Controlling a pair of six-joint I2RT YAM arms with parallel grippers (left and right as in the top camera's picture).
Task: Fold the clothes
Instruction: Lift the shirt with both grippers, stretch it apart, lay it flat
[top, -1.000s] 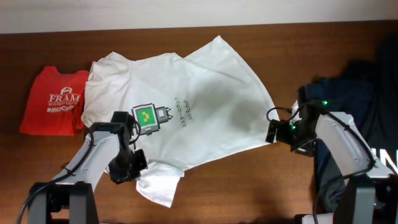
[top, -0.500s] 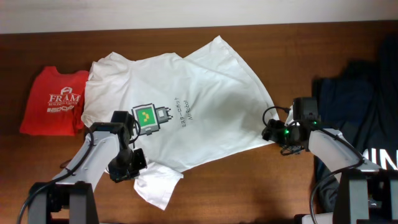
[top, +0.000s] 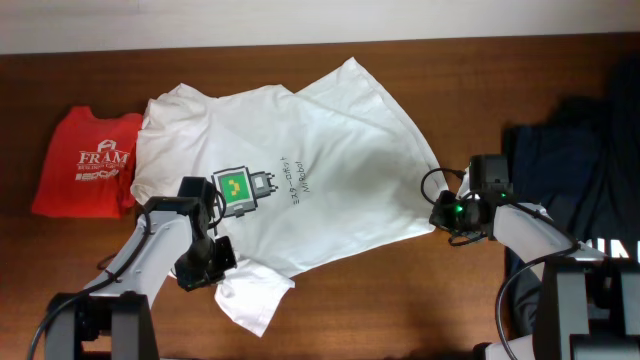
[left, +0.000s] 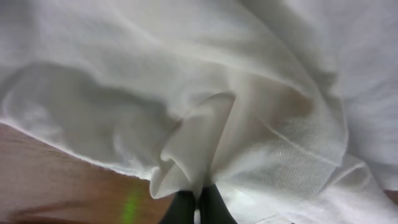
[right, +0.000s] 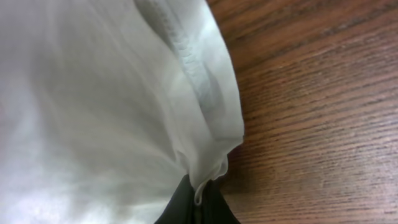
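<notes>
My left gripper should next lift the T-shirt's fold outward, then release it while still raised above the table, because the T-shirt's near edge slants.
The white T-shirt (top: 320, 160) lies spread face up on the wooden table, its green-and-black pixel print (top: 235, 189) left of centre. My left gripper (top: 212, 262) sits at the shirt's near left part, by the sleeve, shut on a pinched fold of white cloth (left: 193, 146); the left wrist view shows its gripper (left: 199, 205) closed on that fold. My right gripper (top: 440, 212) is at the shirt's right hem corner. In the right wrist view the gripper (right: 198, 202) is shut on the hem edge (right: 214, 118) of the shirt.
A folded red T-shirt (top: 88, 162) with white lettering lies at the far left. Dark navy clothes (top: 580, 180) are heaped at the right, beside my right arm. Bare brown table (top: 400, 300) runs along the near edge.
My right gripper has moved left onto the shirt's right hem corner and closed on it. The left gripper has stayed shut on its fold, with the sleeve cloth shifting slightly.
</notes>
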